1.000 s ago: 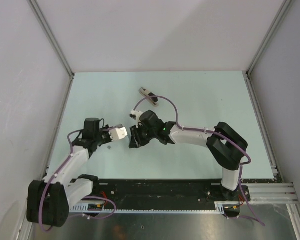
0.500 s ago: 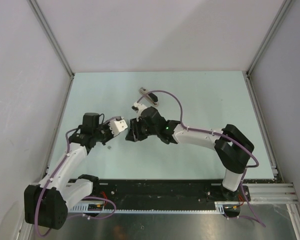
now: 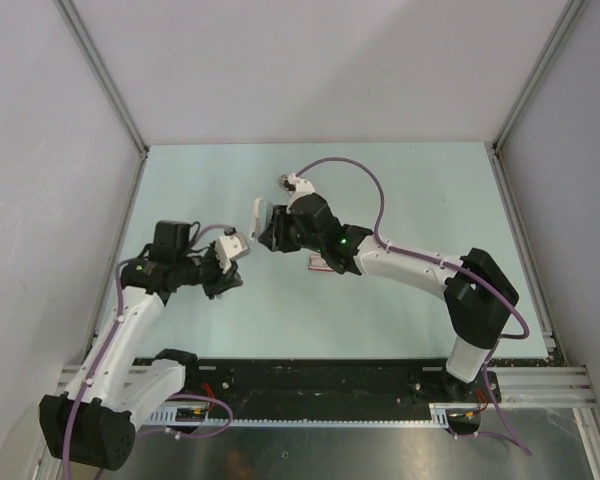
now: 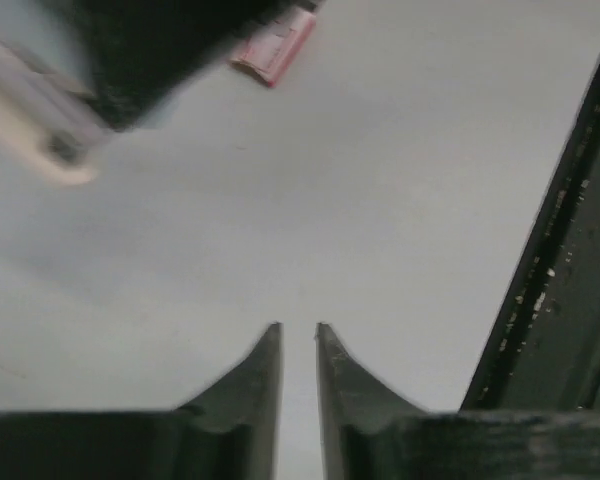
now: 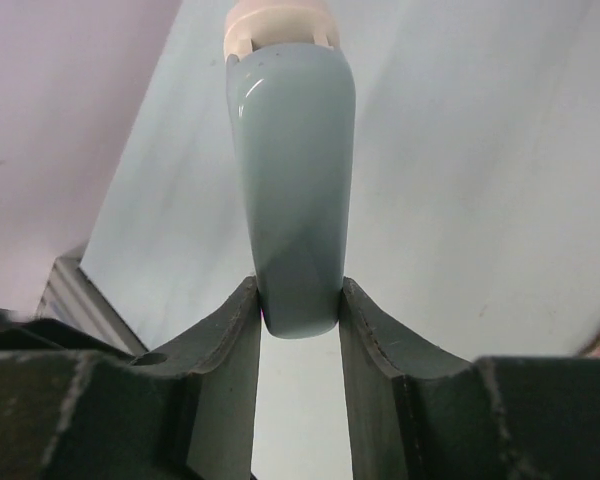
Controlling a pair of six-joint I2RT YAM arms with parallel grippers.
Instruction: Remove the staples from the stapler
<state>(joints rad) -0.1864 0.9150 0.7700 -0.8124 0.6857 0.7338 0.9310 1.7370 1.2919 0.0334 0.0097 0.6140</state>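
The right gripper shifts to the left in the top view next, away from the box, and lowers the stapler onto the table.
My right gripper (image 5: 298, 285) is shut on the stapler (image 5: 292, 180), a slim pale grey body with a beige end that points away from the wrist. From above, the stapler (image 3: 257, 213) hangs over the middle of the table in the right gripper (image 3: 266, 226). The left gripper (image 3: 228, 272) sits lower left of it, apart from it. In the left wrist view the left gripper (image 4: 298, 328) shows a narrow gap with nothing in it. The stapler (image 4: 35, 150) is a blur at that view's upper left.
A flat red-and-white box (image 3: 320, 263) lies on the pale table under the right forearm; the box (image 4: 275, 45) also shows at the top of the left wrist view. A black rail (image 4: 560, 250) runs along the near table edge. Grey walls close in the left, back and right sides.
The right gripper has carried the stapler up and toward the back of the table. The left gripper has drawn back to the left and its jaws have parted a little.
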